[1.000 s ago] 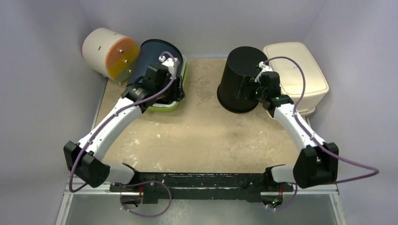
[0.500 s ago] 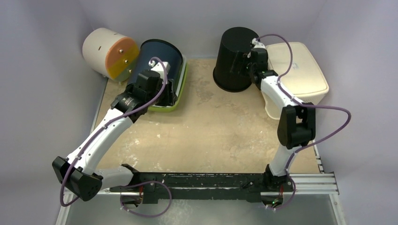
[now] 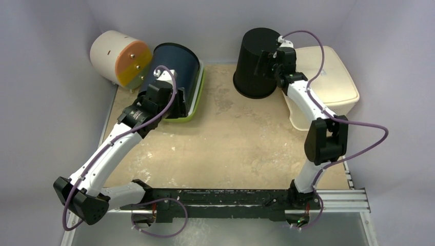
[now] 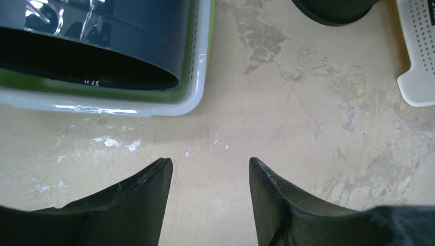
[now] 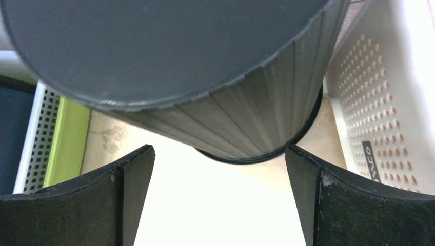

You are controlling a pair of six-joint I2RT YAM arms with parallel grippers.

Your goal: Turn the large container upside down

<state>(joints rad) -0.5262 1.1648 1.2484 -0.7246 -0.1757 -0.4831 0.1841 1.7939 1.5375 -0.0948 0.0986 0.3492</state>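
The dark blue bin's opening faces my base, so my left gripper will next go down and tilt outward onto the bin's near rim, with one finger inside the bin.
The large container [image 3: 255,61] is a black ribbed bin. It stands at the back of the table with its mouth down and its flat base up [image 5: 169,51]. My right gripper [image 3: 267,62] is open just beside its right wall, and in the right wrist view the right gripper [image 5: 219,154] has nothing between its fingers. My left gripper [image 3: 177,106] is open over bare table, at the near right corner of the green basket [image 4: 201,56]. In the left wrist view the left gripper [image 4: 210,166] is empty.
A dark blue bin [image 3: 172,62] lies on its side in the green-and-white basket [image 3: 198,95]. A cream drum with an orange end [image 3: 119,57] lies at the back left. A white perforated basket [image 3: 328,77] sits upside down right of the black bin.
The black bin has moved from mid-table to the back, the right arm stretching along with it. The left gripper has drawn back from the blue bin and spread wider.
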